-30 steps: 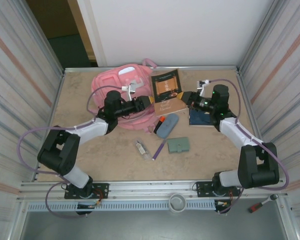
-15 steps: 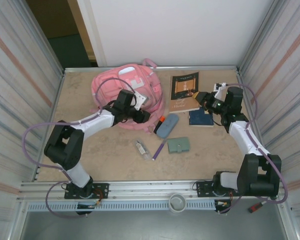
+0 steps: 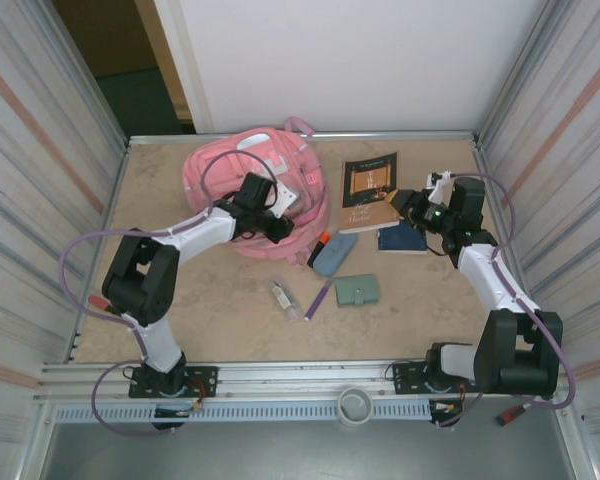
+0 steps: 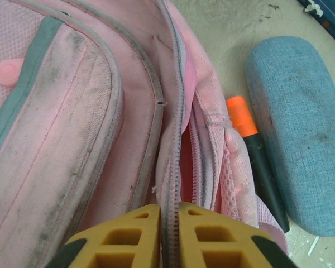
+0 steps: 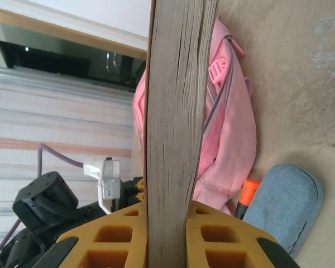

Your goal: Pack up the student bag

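Observation:
My right gripper should next carry the brown book across into the bag's opening (image 3: 307, 215) and release it. The opening is beyond the book from the gripper, and the zip edge is held.
The pink student bag (image 3: 225, 175) lies at the back left of the table, its side zip partly open. My left gripper (image 3: 285, 228) sits at the bag's right edge, shut on the zip edge of the opening (image 4: 168, 212); red lining shows beside the zipper teeth (image 4: 187, 162). To the right of the bag, my right gripper (image 3: 400, 200) is shut on a brown book (image 3: 368, 180) and holds it by its near right edge. In the right wrist view the book's page edge (image 5: 173, 111) stands between the yellow pads, with the bag (image 5: 229, 128) behind it.
A grey-blue pouch (image 3: 334, 251) and an orange-capped marker (image 3: 320, 243) lie just right of the bag's opening. A dark blue notebook (image 3: 405, 238) lies under the right arm. A green wallet (image 3: 357, 289), purple pen (image 3: 318, 299) and small bottle (image 3: 282, 296) lie nearer. Striped curtains hang on both sides.
My left gripper has moved onto the bag's right edge and shut on its zip edge. The right gripper carried the book to the right, away from the bag, then slightly toward the front.

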